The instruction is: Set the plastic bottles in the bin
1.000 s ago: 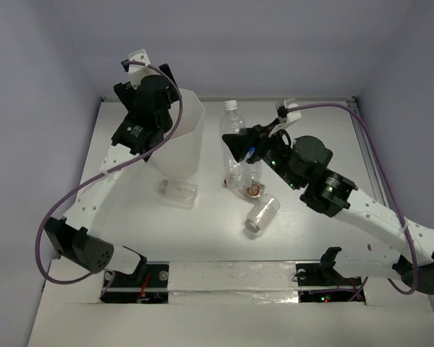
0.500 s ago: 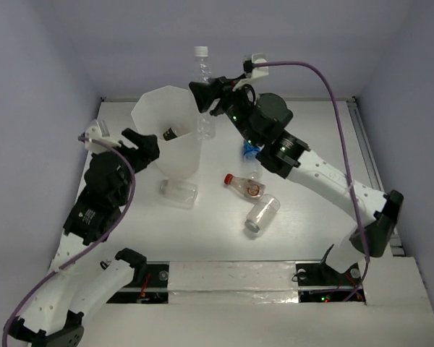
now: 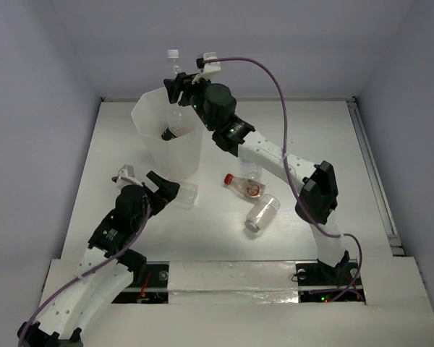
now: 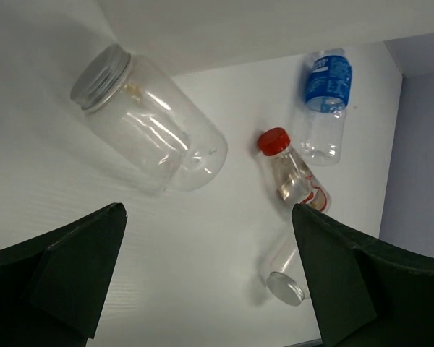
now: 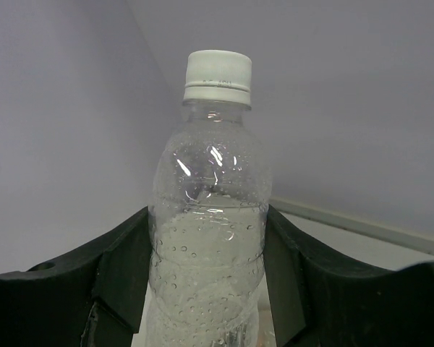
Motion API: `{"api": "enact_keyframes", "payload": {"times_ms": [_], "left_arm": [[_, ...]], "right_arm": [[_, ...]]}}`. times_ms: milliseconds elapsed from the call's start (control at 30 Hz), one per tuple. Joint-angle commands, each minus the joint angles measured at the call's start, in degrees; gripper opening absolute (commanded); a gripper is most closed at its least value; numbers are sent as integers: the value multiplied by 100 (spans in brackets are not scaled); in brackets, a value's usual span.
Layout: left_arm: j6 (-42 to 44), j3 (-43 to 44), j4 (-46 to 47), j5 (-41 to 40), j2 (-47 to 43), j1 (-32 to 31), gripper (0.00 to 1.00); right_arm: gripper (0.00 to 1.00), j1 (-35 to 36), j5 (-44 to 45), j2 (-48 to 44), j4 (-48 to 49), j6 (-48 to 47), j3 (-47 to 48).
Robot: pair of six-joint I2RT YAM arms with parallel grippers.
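The clear jar beside the bin is still below my fingers. My left gripper reaches down and closes around the jar's body next.
My right gripper [image 3: 179, 88] is shut on a clear bottle with a white cap [image 3: 174, 61] and holds it upright over the far rim of the tall translucent white bin [image 3: 153, 148]. In the right wrist view the bottle [image 5: 210, 210] fills the gap between my fingers [image 5: 123, 267]. A dark-capped bottle [image 3: 167, 132] lies inside the bin. My left gripper [image 3: 163, 189] is open and empty, low in front of the bin, beside a clear jar [image 3: 184, 194]. The left wrist view shows that jar [image 4: 148, 123], a red-capped bottle [image 4: 293, 172] and a blue-labelled bottle [image 4: 325, 101].
The red-capped bottle [image 3: 244, 185] and a silver-lidded clear jar [image 3: 262, 213] lie on the table right of the bin. The blue-labelled bottle [image 3: 252, 170] lies partly under the right arm. Grey walls close in the table on three sides.
My right arm has carried the white-capped bottle left and up, over the bin. My left arm has drawn back from the bin and come down beside the clear jar.
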Motion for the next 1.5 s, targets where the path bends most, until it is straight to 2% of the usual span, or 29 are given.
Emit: {"api": "enact_keyframes", "payload": {"times_ms": [0, 33, 67, 167, 233, 433, 667, 900, 1167, 1467], "left_arm": [[-418, -356, 475, 201, 8, 12, 99], [-444, -427, 571, 245, 95, 12, 99], [-471, -488, 633, 228, 139, 12, 99], [-593, -673, 879, 70, 368, 12, 99], [-717, -796, 1072, -79, 499, 12, 99], [-1103, -1130, 1714, -203, 825, 12, 99], [-1244, -1078, 2066, -510, 1527, 12, 99], [-1446, -1148, 2566, -809, 2090, 12, 99], [-1508, -1359, 2997, -1012, 1994, 12, 99], [-1490, -1139, 3270, -1099, 2987, 12, 99]], "right_arm": [[56, 16, -155, -366, 668, -164, -296], [60, 16, -224, -488, 765, -146, -412], [71, 16, -251, -559, 783, -146, -509], [88, 16, -304, -874, 924, -146, -948], [94, 16, -357, -1051, 1038, -172, -1272], [96, 16, -497, -1745, 1170, -173, -1889], [96, 16, -814, -2528, 1451, 73, -3005], [99, 16, -1367, -2871, 1882, 566, -3990], [100, 367, -1447, -2959, 2374, 934, -5079], [100, 482, -1561, -3406, 2647, 1163, -5835]]}}
